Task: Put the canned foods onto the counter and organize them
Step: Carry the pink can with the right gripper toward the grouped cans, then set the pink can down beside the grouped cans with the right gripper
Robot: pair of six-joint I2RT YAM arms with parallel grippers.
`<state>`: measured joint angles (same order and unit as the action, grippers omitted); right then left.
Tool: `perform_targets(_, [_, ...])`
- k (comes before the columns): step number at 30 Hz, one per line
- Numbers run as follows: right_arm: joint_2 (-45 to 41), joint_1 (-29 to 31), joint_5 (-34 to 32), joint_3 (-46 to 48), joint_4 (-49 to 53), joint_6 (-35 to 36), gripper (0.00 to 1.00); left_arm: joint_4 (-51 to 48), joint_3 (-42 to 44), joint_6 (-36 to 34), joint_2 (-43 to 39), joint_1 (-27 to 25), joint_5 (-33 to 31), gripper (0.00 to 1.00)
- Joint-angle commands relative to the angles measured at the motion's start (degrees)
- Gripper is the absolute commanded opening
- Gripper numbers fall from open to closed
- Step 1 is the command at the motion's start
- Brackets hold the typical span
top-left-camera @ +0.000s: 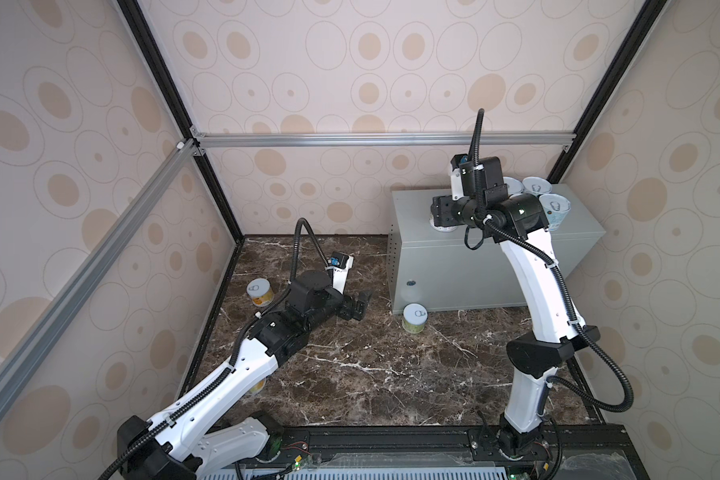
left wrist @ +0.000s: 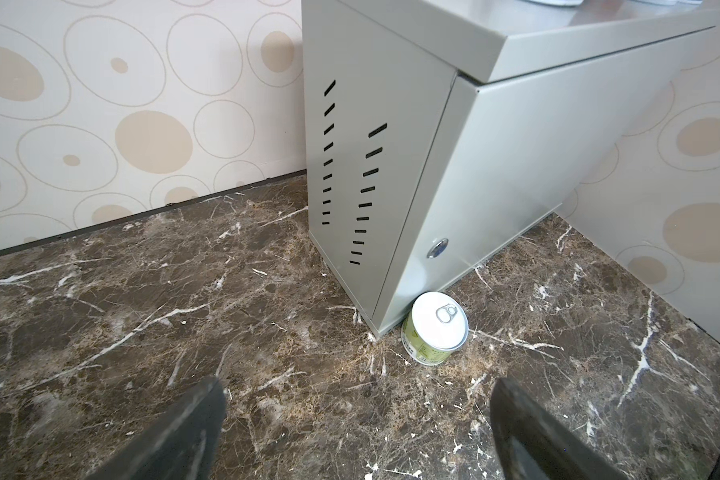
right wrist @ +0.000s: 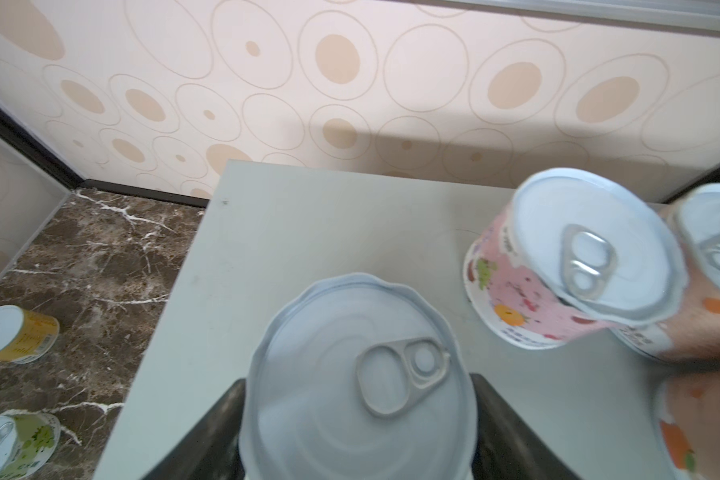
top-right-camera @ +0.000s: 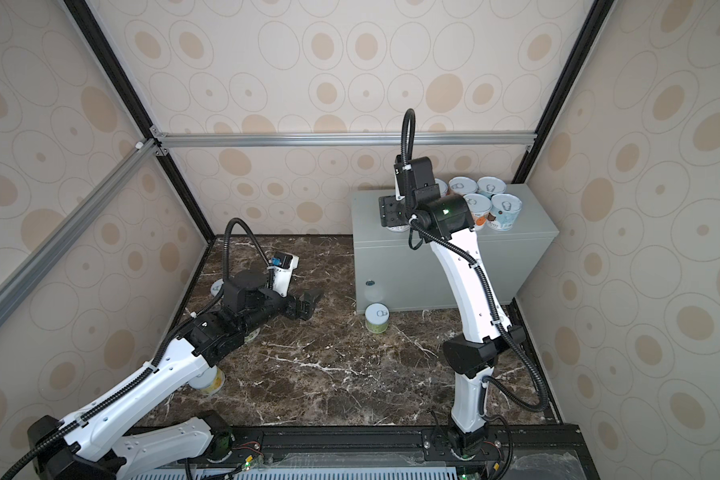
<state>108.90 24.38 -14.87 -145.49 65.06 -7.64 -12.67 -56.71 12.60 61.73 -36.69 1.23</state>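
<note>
The counter by the pink can's near side is bare and beside my right gripper, so next the gripper needs to move sideways toward the cluster and let go of the silver-lidded can point(top-left-camera: 443, 227) there.
Over the grey counter point(top-left-camera: 412, 208) point(top-right-camera: 533, 220) point(right wrist: 287, 232), my right gripper point(top-left-camera: 443, 216) point(top-right-camera: 391, 216) point(right wrist: 360, 386) is shut on a silver-lidded can point(right wrist: 362, 374) point(top-left-camera: 443, 227) that it carries above the top. Several more cans point(top-right-camera: 476, 205) point(top-left-camera: 553, 208) cluster at the back right, among them a pink one point(right wrist: 512, 291). My left gripper point(top-left-camera: 356, 305) point(top-right-camera: 308, 303) point(left wrist: 358, 386) hangs open and empty low over the marble floor. A green can point(top-left-camera: 414, 318) point(top-right-camera: 377, 318) point(left wrist: 435, 328) stands ahead of it at the counter's front corner.
A yellow can point(top-left-camera: 260, 291) point(right wrist: 13, 334) sits on the dark marble floor point(top-left-camera: 371, 374) behind the left arm. Another yellow can point(top-right-camera: 208, 380) point(top-left-camera: 258, 386) lies partly hidden under that arm. Patterned walls close in three sides, and a black rail point(top-left-camera: 391, 440) runs along the front.
</note>
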Motion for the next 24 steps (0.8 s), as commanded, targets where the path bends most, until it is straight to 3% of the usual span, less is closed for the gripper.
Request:
perform_targets(1, [-3.48,-2.22,-1.22,-0.49,1.56,0.5,0.61,1.18,-0.07,0.26,0.49,0.17,0.7,0.99])
perform_targets(14, [-5.62,-7.94,-4.02,2.02,3.01,1.36,0.6,1.45,0.02,0.38,1.28,0.19,1.67,0.99])
perform_targets(24, [-5.55,-12.49,-1.39,2.31,2.62,0.2,0.6,1.22,0.02,0.27,1.84,0.1,1.64,0.99])
